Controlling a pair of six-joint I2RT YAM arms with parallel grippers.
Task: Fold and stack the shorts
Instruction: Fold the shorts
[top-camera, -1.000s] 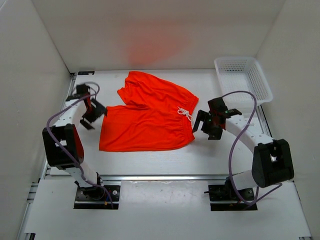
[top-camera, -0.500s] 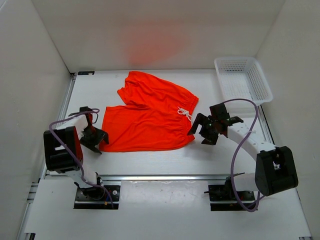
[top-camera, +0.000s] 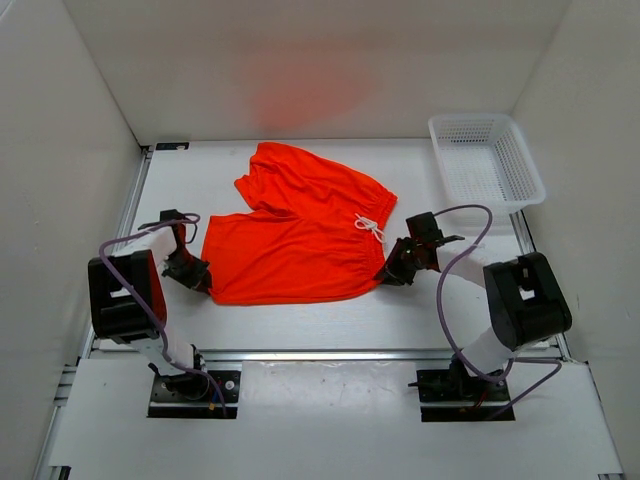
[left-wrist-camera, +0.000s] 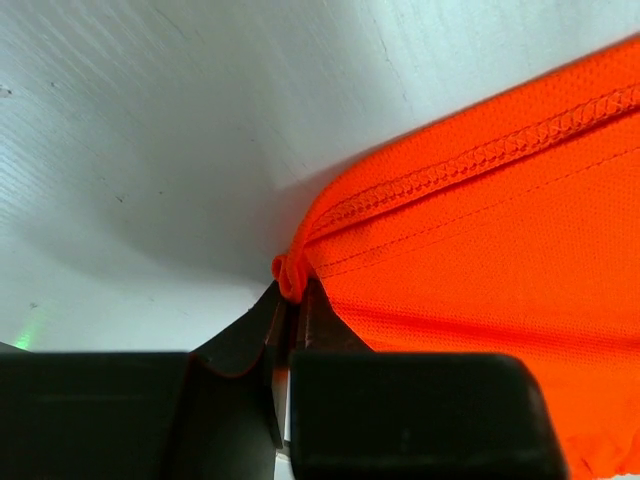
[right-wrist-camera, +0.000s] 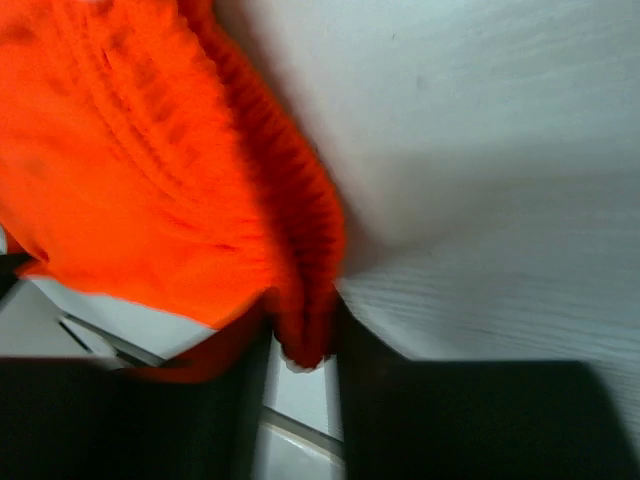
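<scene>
My left gripper holds the hem corner and the far leg lies outward of my fingertips, so I need to lift the gripper and carry the corner outward onto the far leg's end (top-camera: 266, 168) to release it.
The bright orange-red shorts (top-camera: 295, 230) lie spread flat on the white table, waistband and white drawstring (top-camera: 368, 226) to the right, one leg angled toward the back. My left gripper (top-camera: 203, 283) is shut on the shorts' near-left hem corner (left-wrist-camera: 290, 275); the stitched hem (left-wrist-camera: 480, 155) runs away from the jaws. My right gripper (top-camera: 388, 274) is shut on the near end of the gathered elastic waistband (right-wrist-camera: 305, 300), which bunches between the two fingers.
A white plastic mesh basket (top-camera: 487, 158) stands at the back right corner. White walls enclose the table on the left, back and right. A metal rail (top-camera: 320, 354) runs along the near edge in front of both arm bases.
Both grippers were open and away from the cloth a second ago. They dropped to the shorts' near corners and closed, the left first, then the right.
</scene>
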